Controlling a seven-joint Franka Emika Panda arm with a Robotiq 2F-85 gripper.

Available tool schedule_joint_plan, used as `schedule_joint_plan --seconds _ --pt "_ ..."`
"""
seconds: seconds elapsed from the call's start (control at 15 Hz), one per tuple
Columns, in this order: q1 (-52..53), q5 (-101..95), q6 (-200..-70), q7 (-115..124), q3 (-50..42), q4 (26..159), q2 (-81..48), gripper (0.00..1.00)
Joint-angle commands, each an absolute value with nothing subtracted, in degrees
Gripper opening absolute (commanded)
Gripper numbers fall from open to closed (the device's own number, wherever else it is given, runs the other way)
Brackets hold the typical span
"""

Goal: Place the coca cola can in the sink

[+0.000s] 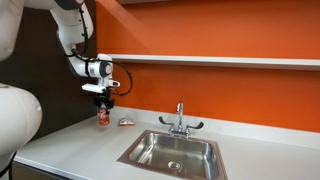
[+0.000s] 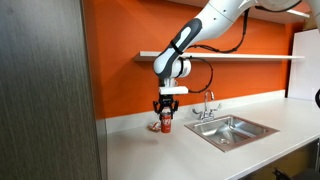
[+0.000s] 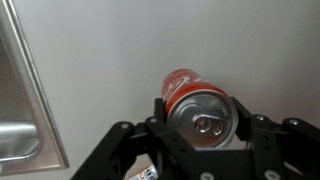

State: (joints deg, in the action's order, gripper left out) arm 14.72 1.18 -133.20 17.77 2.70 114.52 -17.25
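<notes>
My gripper holds the can (image 1: 102,119) and needs to carry it over the sink's rim. It should then lower the can to the sink's bottom (image 1: 158,160) beside the drain and let it go, as that spot is clear.
The coca cola can (image 1: 102,119) is red with a silvery top and is held upright just above the back of the white counter, left of the sink (image 1: 135,152). My gripper (image 1: 101,107) comes down from above and is shut on the can's upper part. In the wrist view the can (image 3: 188,82) sits between the two black fingers of the gripper (image 3: 200,116), top towards the camera. Both exterior views show the can (image 2: 167,126) held under the gripper (image 2: 167,113), just above the counter. The steel sink (image 2: 215,132) lies to one side; its rim shows in the wrist view (image 3: 20,90).
A chrome faucet (image 1: 180,118) with two handles stands behind the sink. A small flat red-orange and white object (image 1: 126,121) lies on the counter beside the can. An orange wall with a shelf (image 1: 220,60) runs behind. A grey cabinet side (image 2: 45,90) stands close by.
</notes>
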Motion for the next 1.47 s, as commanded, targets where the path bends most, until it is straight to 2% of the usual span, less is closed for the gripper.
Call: schedule_joint_plan --seconds 0.0,0.73,1.4 --pt "11.0 0.8 -132.9 17.7 1.7 118.2 -12.2 0.38" --pt "-4.0 6.5 -132.9 13.6 -6.4 116.0 -16.6 0.38" --pt "-9.9 10.4 -134.1 12.3 -8.4 113.0 -27.5 0.38"
